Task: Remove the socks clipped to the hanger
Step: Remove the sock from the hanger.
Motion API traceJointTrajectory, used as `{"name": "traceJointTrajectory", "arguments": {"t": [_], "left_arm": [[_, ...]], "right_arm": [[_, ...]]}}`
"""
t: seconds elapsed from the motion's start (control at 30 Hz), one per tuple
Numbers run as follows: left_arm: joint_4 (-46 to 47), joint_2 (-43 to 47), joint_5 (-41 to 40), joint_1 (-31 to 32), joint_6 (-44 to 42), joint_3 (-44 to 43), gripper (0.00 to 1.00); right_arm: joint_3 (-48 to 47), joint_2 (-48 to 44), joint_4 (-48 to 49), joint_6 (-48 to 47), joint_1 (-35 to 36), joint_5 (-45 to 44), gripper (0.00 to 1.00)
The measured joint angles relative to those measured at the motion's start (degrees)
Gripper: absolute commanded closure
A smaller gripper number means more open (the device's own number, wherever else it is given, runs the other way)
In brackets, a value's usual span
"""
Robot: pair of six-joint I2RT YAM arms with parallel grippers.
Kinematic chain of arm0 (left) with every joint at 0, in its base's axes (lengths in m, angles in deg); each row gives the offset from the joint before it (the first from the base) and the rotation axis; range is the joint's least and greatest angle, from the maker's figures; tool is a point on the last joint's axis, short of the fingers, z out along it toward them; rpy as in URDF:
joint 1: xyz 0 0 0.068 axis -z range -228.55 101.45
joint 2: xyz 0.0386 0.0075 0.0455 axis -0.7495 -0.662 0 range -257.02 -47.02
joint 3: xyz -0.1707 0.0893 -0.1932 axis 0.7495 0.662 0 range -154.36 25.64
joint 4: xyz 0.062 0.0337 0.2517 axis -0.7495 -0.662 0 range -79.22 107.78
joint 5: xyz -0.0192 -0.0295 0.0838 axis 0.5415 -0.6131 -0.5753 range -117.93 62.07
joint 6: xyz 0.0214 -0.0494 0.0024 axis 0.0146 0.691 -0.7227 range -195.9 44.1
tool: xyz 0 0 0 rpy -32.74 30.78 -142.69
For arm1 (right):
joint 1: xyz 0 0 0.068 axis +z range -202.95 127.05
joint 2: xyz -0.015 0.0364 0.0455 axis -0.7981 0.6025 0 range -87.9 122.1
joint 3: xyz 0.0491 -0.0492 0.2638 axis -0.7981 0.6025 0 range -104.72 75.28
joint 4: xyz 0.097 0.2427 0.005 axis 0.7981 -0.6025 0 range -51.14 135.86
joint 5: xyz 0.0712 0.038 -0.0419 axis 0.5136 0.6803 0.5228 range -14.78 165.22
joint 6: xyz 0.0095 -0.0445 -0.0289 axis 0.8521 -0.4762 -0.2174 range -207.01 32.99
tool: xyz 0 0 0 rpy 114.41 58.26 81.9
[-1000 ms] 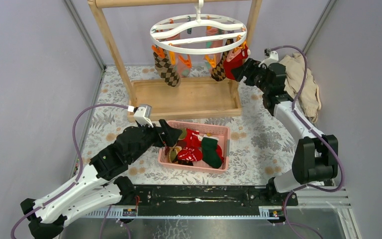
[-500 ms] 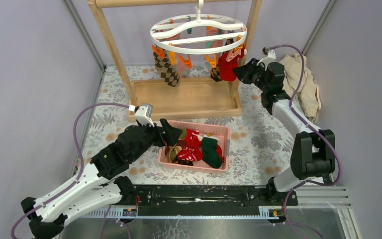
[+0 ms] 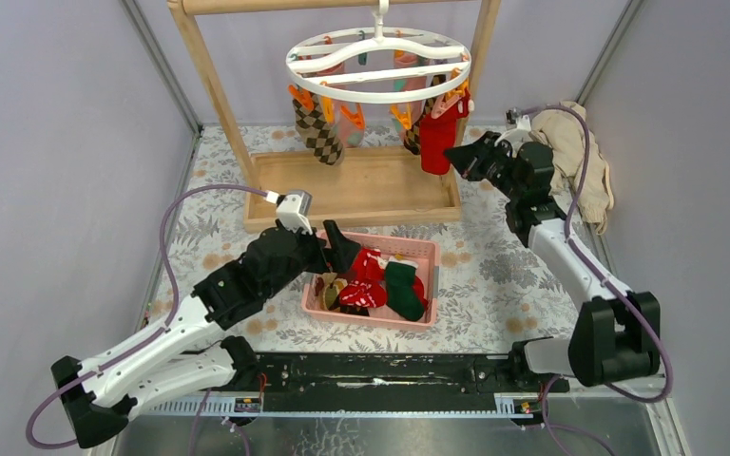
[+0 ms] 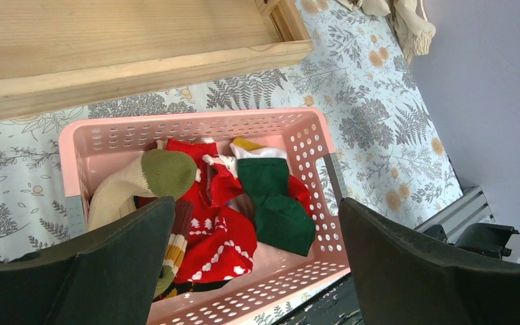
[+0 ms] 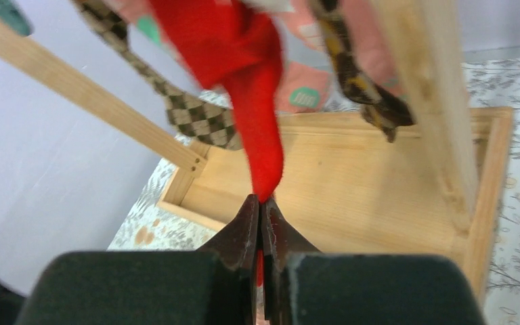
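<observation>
The red sock swings in my right gripper toward the tray's opposite end (image 3: 253, 198) (image 5: 181, 181) next and comes loose there. That end lies to the gripper's left in the top view.
The white ring hanger (image 3: 378, 65) hangs from the wooden rack with socks clipped under it. Among them are a brown argyle sock (image 3: 318, 133) and a red sock (image 3: 436, 138). My right gripper (image 3: 453, 154) is shut on the red sock's lower tip, and the sock hangs stretched straight down from its clip. The right wrist view shows the red sock (image 5: 247, 74) pinched between the closed jaws of the right gripper (image 5: 262, 203), with an argyle sock (image 5: 196, 115) behind. My left gripper (image 3: 342, 249) stands open and holds nothing over the pink basket (image 4: 315, 139). In it lie loose red (image 4: 220, 233) and green (image 4: 274, 200) socks.
The wooden rack's tray base (image 3: 361, 195) lies under the hanger, and its posts (image 3: 211, 85) rise at either side. One post (image 5: 426, 101) stands close to the left of my right gripper. A beige cloth heap (image 3: 580, 157) lies at the far right. The pink basket (image 3: 409, 239) sits between the arms.
My right gripper has shut on the red sock's tip and drawn it downward, straightening the sock. My left arm has shifted slightly right and forward over the basket, still open.
</observation>
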Motion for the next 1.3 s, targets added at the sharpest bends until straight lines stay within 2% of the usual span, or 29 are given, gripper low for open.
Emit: {"name": "traceJointTrajectory", "arguments": {"t": [0.13,0.33,0.7,1.0,1.3], "left_arm": [[1.07,-2.08,0.94,0.0,-0.46,-0.52,0.01],[2.58,-3.17,1.75,0.0,-0.72,-0.68,0.01],[3.08,-0.57,1.73,0.0,-0.7,-0.66,0.01],[1.86,3.45,0.0,0.0,-0.68,-0.66,0.01],[-2.27,9.86,-3.78,0.0,-0.22,-0.46,0.01]], "right_arm": [[0.55,-4.79,-2.58,-1.25,3.91,-0.76,1.0],[0.55,-10.47,-8.98,-5.38,13.94,-3.8,1.0],[0.2,-13.31,-17.18,-9.92,27.82,-10.16,1.0],[-8.72,-6.64,-20.26,-12.46,39.93,-14.64,1.0],[-26.62,7.23,-23.32,-16.26,50.99,-17.62,1.0]]}}
